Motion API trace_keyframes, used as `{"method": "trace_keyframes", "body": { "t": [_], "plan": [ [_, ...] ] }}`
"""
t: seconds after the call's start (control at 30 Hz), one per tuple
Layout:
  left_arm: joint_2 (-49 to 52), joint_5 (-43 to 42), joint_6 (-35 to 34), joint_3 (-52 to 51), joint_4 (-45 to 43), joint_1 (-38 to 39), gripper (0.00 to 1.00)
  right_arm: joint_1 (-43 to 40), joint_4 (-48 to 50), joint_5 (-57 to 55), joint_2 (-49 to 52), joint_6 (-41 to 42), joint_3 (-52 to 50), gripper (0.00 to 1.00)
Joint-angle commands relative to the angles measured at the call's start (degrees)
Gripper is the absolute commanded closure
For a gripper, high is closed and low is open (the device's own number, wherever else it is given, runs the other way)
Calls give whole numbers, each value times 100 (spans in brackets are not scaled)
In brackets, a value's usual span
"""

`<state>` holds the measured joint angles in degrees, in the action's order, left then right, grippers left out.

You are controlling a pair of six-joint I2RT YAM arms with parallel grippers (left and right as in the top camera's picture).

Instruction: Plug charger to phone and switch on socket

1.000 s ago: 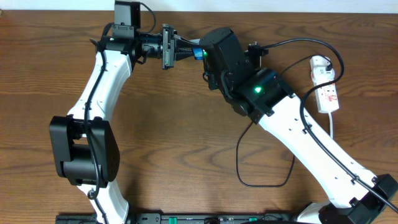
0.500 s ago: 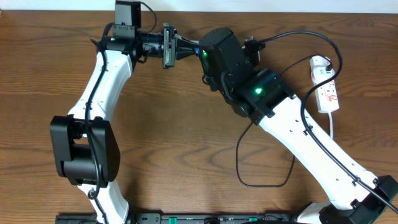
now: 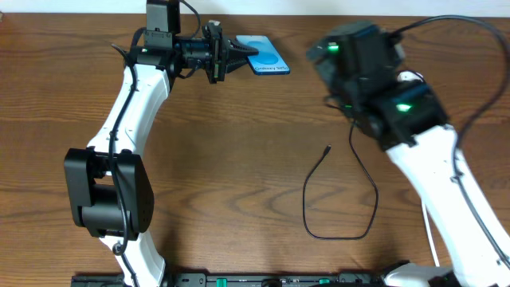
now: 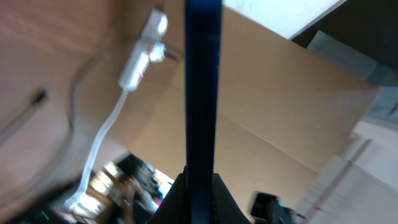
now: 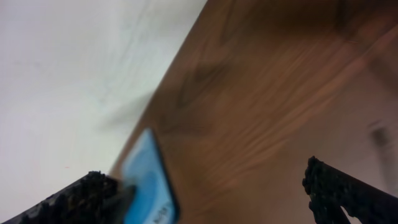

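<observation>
I need to move my open right gripper down and back first to get to the charger's connector (image 3: 327, 149), which is loose on the wood apart from the phone (image 3: 268, 57).
The phone (image 3: 268, 57), light blue, is at the table's far edge, and my left gripper (image 3: 241, 57) is shut on its left end. In the left wrist view the phone (image 4: 202, 87) shows edge-on as a dark bar between the shut fingers (image 4: 180, 193). The charger's black cable (image 3: 307, 199) lies loose on the wood, its tip (image 3: 328, 148) well apart from the phone. My right gripper (image 5: 211, 199) stands wide open with nothing in it, right of the phone (image 5: 146, 180). The socket (image 4: 140, 59) lies at the far right, mostly hidden under the right arm (image 3: 398, 108) in the overhead view.
The socket's white cord (image 4: 102, 137) trails towards the table's front edge. The charger cable makes a loop (image 3: 339, 237) on the wood in front of the right arm. A white wall (image 5: 68, 74) borders the table's far edge.
My right gripper has opened and drawn back to the right, away from the phone. The cable tip now lies on the table. The left gripper still holds the phone.
</observation>
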<state>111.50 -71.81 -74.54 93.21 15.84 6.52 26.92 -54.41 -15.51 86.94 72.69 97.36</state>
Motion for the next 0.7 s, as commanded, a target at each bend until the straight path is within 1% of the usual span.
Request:
{"method": "trace_keyframes", "body": {
  "t": [0.0,0.07,0.1,0.17,0.23,0.3,0.33,0.4,0.43,0.53,0.57,0.63,0.67],
  "plan": [
    [-81,592,1506,44,-48,-4,93,-304,-468,306,-219,-1810,85,1],
    [-81,774,1926,44,7,-4,93,-407,-1012,304,-216,-2142,81,1],
    [-81,1032,2214,44,192,-4,93,-437,-1443,310,-177,-2271,42,1],
    [-81,1453,2249,44,533,-4,93,-433,-1860,367,-94,-2406,-72,1],
    [-81,1858,2275,44,909,-4,93,-431,-1965,538,13,-2629,-243,1],
    [-81,2098,2557,44,1132,-4,93,-433,-1950,691,118,-2778,-511,3],
    [-81,2155,2750,44,1198,-2,93,-433,-1943,688,177,-2776,-715,5],
    [-81,2153,3045,44,1276,-2,93,-433,-1827,737,238,-2745,-1054,5],
    [-81,2153,3180,44,1360,-2,93,-433,-1725,796,267,-2704,-1233,5],
    [-81,2153,3510,44,1565,-2,93,-433,-1213,1097,295,-2717,-1836,12],
    [-81,2153,3598,44,1628,-4,93,-433,-1051,1167,299,-2741,-2017,15],
    [-81,2155,3685,44,1718,-2,93,-433,-647,1274,308,-2776,-2490,27],
    [-81,2155,3687,44,1729,-2,93,-433,-496,1292,317,-2765,-2671,30]
  ]
}}
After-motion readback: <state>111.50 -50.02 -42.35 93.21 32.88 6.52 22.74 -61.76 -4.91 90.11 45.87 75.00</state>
